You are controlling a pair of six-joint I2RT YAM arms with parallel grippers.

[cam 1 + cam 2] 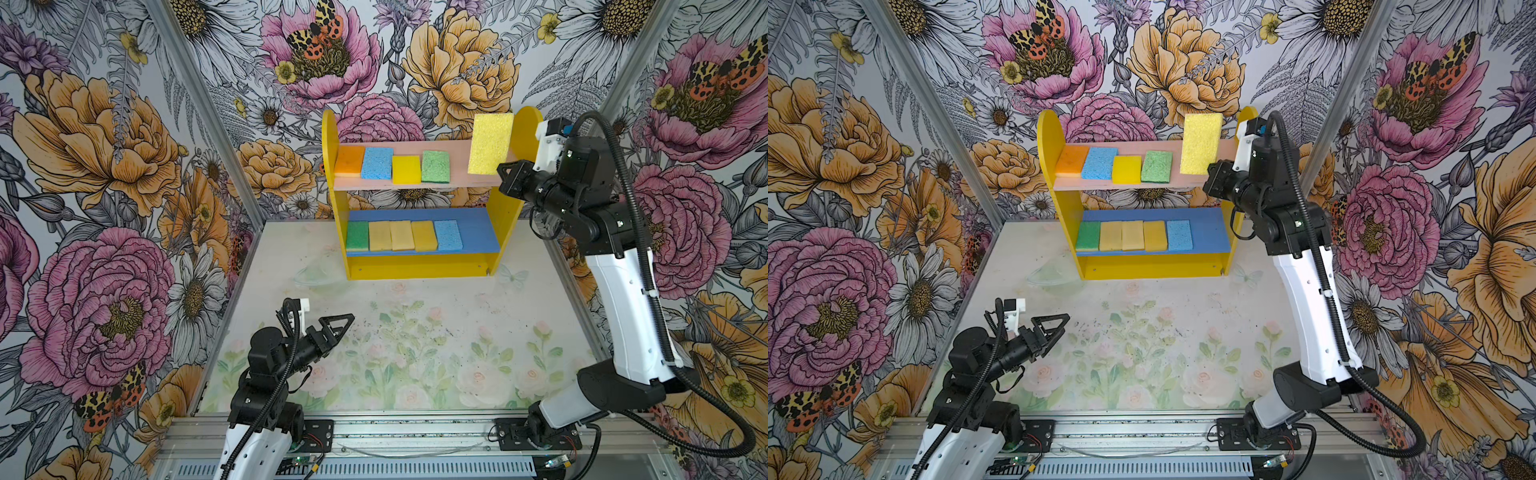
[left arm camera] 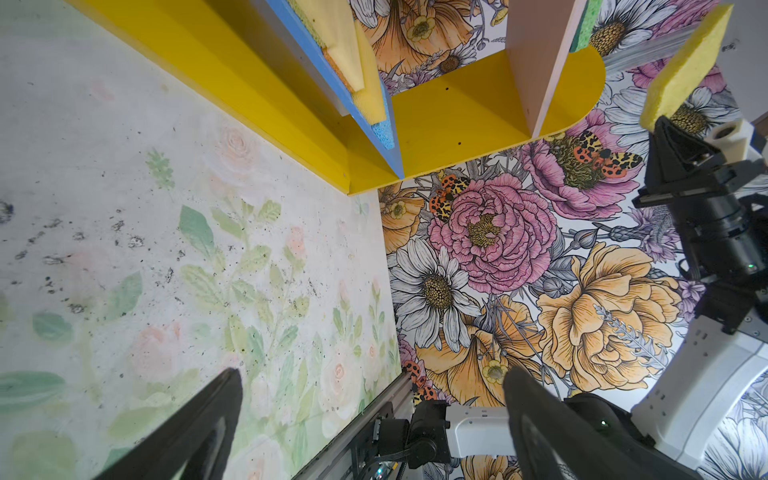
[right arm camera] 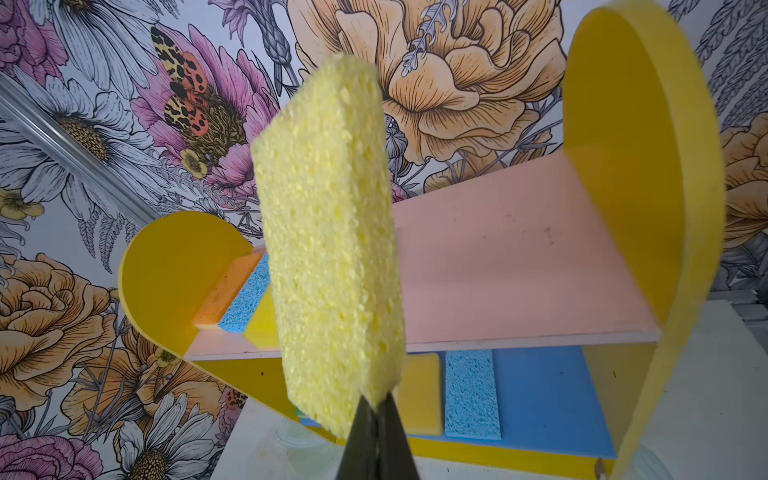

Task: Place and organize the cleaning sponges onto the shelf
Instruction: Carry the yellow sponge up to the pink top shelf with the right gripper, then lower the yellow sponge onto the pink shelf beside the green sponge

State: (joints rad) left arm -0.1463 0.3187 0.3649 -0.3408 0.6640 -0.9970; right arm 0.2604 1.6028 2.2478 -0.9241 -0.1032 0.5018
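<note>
The bare board (image 1: 461,167) beside the upper green sponge is outward and below my right gripper, so it needs to go outward and down next to release the sponge's corner.
The shelf (image 1: 415,268) (image 1: 1150,266) stands at the back of the table. Its pink upper board (image 3: 498,257) carries an orange (image 1: 350,160), a blue (image 1: 377,163), a bright yellow (image 1: 406,169) and a green sponge (image 1: 435,166). The right end of that board is bare. On the blue lower board lie a green sponge (image 1: 357,236), three tan-yellow ones (image 1: 401,235) and a blue one (image 1: 448,235). My right gripper (image 1: 505,168) (image 3: 376,409) is shut on a corner of a pale yellow sponge (image 1: 490,143) (image 3: 328,249), held upright above the bare end. My left gripper (image 1: 345,322) (image 2: 374,374) hovers open and empty over the mat.
Floral walls close in on three sides. A metal rail (image 1: 415,432) runs along the front edge. A faint printed pattern shows on the mat by the shelf's front left corner. The shelf's right side panel (image 3: 631,166) stands close to the held sponge.
</note>
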